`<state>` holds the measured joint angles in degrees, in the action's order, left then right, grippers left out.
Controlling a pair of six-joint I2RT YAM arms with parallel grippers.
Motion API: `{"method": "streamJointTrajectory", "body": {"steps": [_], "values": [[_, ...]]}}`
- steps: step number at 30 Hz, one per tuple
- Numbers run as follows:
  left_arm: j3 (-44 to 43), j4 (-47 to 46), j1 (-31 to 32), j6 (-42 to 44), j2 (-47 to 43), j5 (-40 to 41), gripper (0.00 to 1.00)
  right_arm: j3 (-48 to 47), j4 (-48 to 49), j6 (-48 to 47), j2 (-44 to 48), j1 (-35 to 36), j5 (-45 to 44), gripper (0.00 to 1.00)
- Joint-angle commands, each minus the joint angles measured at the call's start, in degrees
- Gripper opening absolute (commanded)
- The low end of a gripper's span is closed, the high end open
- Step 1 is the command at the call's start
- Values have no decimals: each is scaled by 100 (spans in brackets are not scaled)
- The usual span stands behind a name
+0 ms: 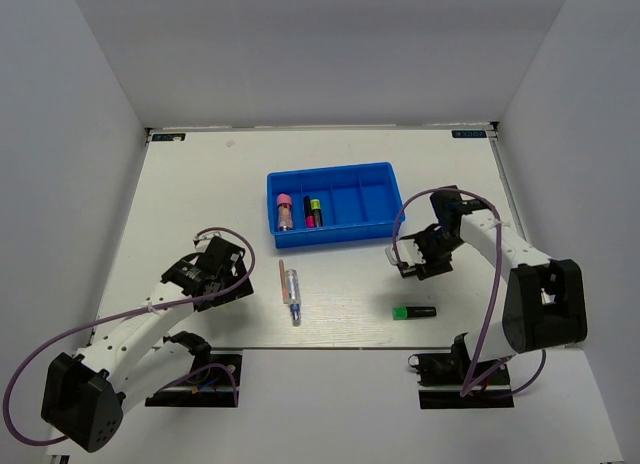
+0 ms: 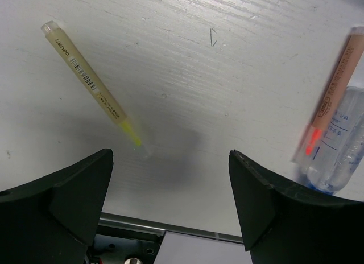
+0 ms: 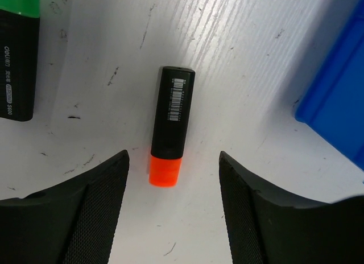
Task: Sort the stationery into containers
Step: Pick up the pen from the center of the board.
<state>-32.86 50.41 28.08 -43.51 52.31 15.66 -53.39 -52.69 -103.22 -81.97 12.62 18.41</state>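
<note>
My right gripper should next move down onto the highlighter's black body (image 1: 412, 270) (image 3: 170, 133), just past the highlighter's orange cap.
The blue tray (image 1: 374, 200) stands at the middle back with a pink-capped item (image 1: 284, 212) and two short highlighters (image 1: 312, 212) in its left compartments. In front of it lie a pink stick (image 1: 281, 281) and a clear bottle (image 1: 293, 296). A green highlighter (image 1: 414, 311) lies front right. My left gripper (image 2: 170, 156) is open over bare table, between a pale yellow stick (image 2: 91, 85) and the pink stick (image 2: 333, 93) beside the clear bottle (image 2: 341, 147). My right gripper (image 3: 173, 156) is open, with the orange cap of a black highlighter (image 3: 172, 119) lying on the table between its fingertips.
The tray's corner (image 3: 341, 87) shows at the upper right of the right wrist view, and the green highlighter (image 3: 20, 53) at its upper left. White walls enclose the table on three sides. The left arm (image 1: 150, 319) reaches in from the front left.
</note>
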Motion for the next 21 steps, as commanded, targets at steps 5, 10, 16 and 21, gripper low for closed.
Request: {"method": "streamJointTrajectory", "body": {"steps": [5, 10, 16, 21], "values": [[-124, -128, -39, 44, -37, -28, 93, -58, -216, -137, -336, -67, 215, 66], [-124, -119, -30, 35, -20, -10, 93, -76, -155, 65, -582, -58, 268, 63], [-133, -137, -30, 44, 24, -2, 93, -119, 4, 285, -978, -58, 215, 60], [-124, -111, -39, 35, 16, -10, 93, -172, 92, 399, -1215, -67, 128, 53]]}}
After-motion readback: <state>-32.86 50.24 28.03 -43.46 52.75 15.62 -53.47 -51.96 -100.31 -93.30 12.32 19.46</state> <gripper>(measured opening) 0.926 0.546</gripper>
